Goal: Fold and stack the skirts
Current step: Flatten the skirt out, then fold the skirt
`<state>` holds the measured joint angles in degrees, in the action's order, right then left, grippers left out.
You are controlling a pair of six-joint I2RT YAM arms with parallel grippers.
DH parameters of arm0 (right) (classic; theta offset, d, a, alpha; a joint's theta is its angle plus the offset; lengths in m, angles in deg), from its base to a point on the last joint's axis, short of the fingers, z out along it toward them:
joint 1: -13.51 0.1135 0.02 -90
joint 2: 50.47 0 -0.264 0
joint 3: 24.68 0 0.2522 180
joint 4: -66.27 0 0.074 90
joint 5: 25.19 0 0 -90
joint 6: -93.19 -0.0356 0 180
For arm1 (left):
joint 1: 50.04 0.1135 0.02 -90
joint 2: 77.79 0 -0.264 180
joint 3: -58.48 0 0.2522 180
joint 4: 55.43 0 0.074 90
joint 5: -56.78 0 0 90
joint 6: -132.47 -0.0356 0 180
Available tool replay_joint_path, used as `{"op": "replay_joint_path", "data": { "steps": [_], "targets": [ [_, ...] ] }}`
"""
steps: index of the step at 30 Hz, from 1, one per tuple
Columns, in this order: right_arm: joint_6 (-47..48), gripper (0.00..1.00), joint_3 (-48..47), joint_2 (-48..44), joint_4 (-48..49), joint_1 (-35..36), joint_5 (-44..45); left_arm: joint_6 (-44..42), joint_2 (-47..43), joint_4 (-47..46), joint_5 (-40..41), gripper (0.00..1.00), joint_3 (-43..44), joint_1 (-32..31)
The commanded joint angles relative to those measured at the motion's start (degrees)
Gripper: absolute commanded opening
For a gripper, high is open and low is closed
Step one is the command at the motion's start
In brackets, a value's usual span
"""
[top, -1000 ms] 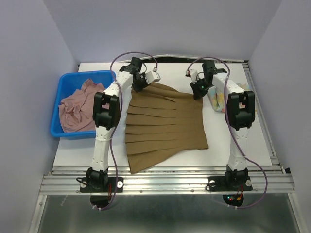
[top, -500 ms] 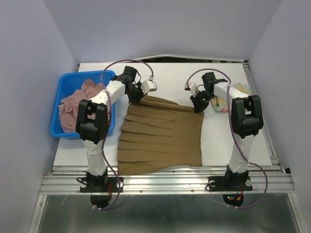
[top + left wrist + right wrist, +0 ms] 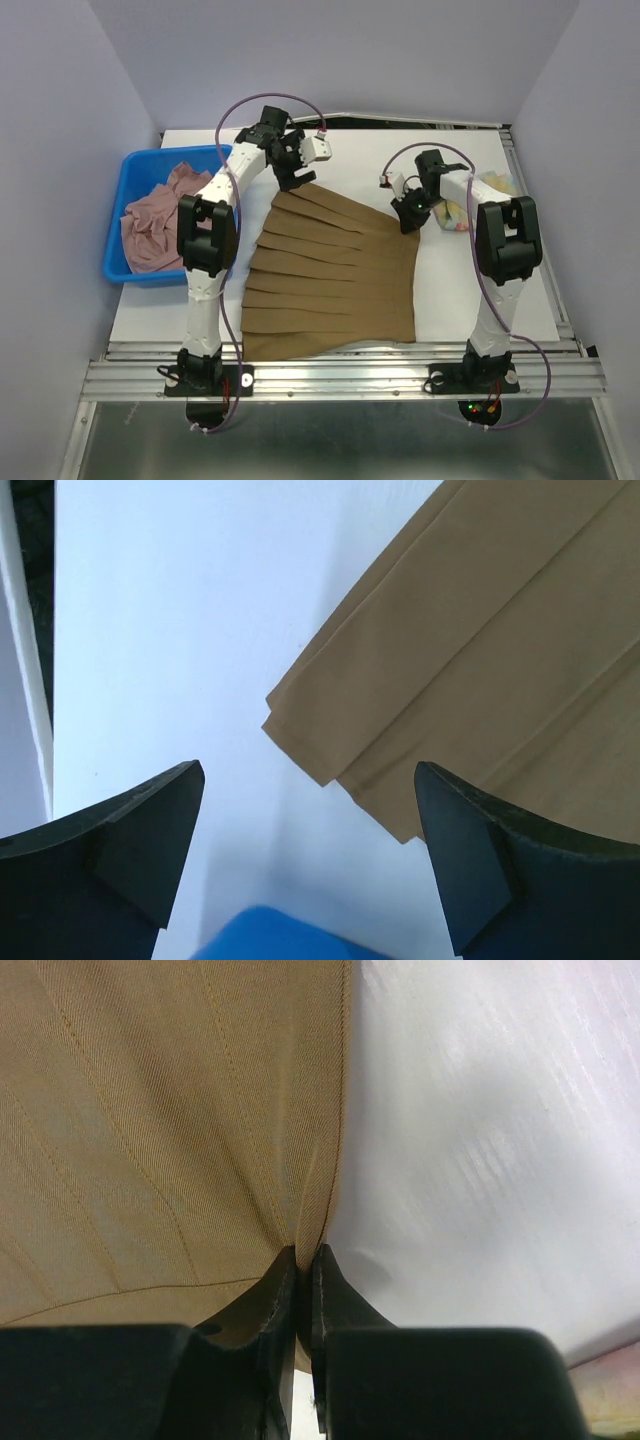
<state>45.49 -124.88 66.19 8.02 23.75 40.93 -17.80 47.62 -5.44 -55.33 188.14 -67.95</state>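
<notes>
My left gripper moves away from the blue bin next, and then it will go down to the brown skirt's free far corner ahead of its fingers.
The brown pleated skirt (image 3: 335, 270) lies spread flat on the white table (image 3: 480, 290). My left gripper (image 3: 297, 176) hovers open just beyond its far left corner and holds nothing. In the left wrist view that corner of the skirt (image 3: 480, 650) lies flat between and ahead of the open gripper (image 3: 305, 850). My right gripper (image 3: 408, 215) is shut on the skirt's far right corner. The right wrist view shows this gripper (image 3: 305, 1260) pinching the edge of the brown cloth (image 3: 150, 1110). The dusty pink skirt (image 3: 155, 225) lies crumpled in the bin. The pastel flowered skirt (image 3: 458, 212) is partly hidden behind my right arm.
A blue plastic bin (image 3: 170, 152) stands at the table's left side, close to my left arm. The skirt's near hem reaches almost to the table's front edge. Bare white table shows at the back and to the right of the skirt.
The left gripper has opened, let go of the skirt's far left corner and risen toward the back. Earlier both grippers pulled the skirt nearer. The right grip is unchanged.
</notes>
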Motion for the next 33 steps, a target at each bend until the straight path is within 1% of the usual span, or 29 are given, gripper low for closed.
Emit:
{"op": "replay_joint_path", "data": {
  "steps": [1,5,8,11,12,14,19,20,22,23,25,27,28,31,33],
  "targets": [
    [1.82,0.01,-1.63,-1.35,1.16,0.57,1.2,-7.65,4.23,5.96,-1.71,0.98,3.89,-0.54],
    [2.78,0.01,-1.28,-1.87,0.9,1.1,1.38,-10.04,9.14,6.49,-3.29,0.98,9.24,-1.07],
    [4.27,0.01,0.3,-3.27,1.68,2.24,2.17,-9.69,12.3,5.0,-3.03,0.98,12.23,-1.25],
    [6.03,0.01,2.67,-4.86,2.48,3.38,2.61,-9.69,15.47,6.13,-2.15,0.98,15.58,-1.34],
    [6.56,0.01,3.11,-5.73,3.0,3.91,3.13,-10.13,17.49,7.88,-1.45,0.98,17.94,-1.42],
    [6.74,0.01,3.73,-6.09,3.27,3.91,3.31,-11.27,19.17,10.08,-0.31,0.98,19.45,-1.69],
    [7.97,0.01,3.73,-5.57,3.62,3.91,4.63,-15.92,22.42,19.04,1.53,0.98,20.16,-2.39],
    [7.97,0.01,3.73,-5.39,3.71,3.91,4.8,-16.71,23.04,22.54,2.06,0.97,20.25,-2.65],
    [8.14,0.01,3.55,-5.48,3.88,3.91,5.07,-17.77,24.01,26.15,0.85,0.95,21.47,-2.74],
    [8.23,0.01,3.55,-5.57,3.97,3.91,5.16,-17.6,24.18,27.74,1.19,0.9,20.69,-2.83],
    [8.49,0.01,3.9,-6.18,4.23,3.91,5.51,-17.34,20.86,26.79,1.63,0.84,17.54,-2.75],
    [8.23,0.01,4.08,-6.71,4.41,3.91,5.68,-17.34,19.45,27.14,0.84,0.8,16.56,-1.96],
    [8.06,0.01,4.34,-7.32,4.41,3.91,5.6,-16.81,19.0,28.1,0.75,0.77,15.34,-1.52],
    [7.27,0.01,5.13,-8.64,4.67,3.91,5.16,-17.16,15.84,27.93,3.55,0.66,10.15,-1.51],
    [6.74,0.01,6.1,-9.52,5.11,3.91,5.07,-15.06,14.52,27.85,3.74,0.46,9.17,-0.9]
  ]
}}
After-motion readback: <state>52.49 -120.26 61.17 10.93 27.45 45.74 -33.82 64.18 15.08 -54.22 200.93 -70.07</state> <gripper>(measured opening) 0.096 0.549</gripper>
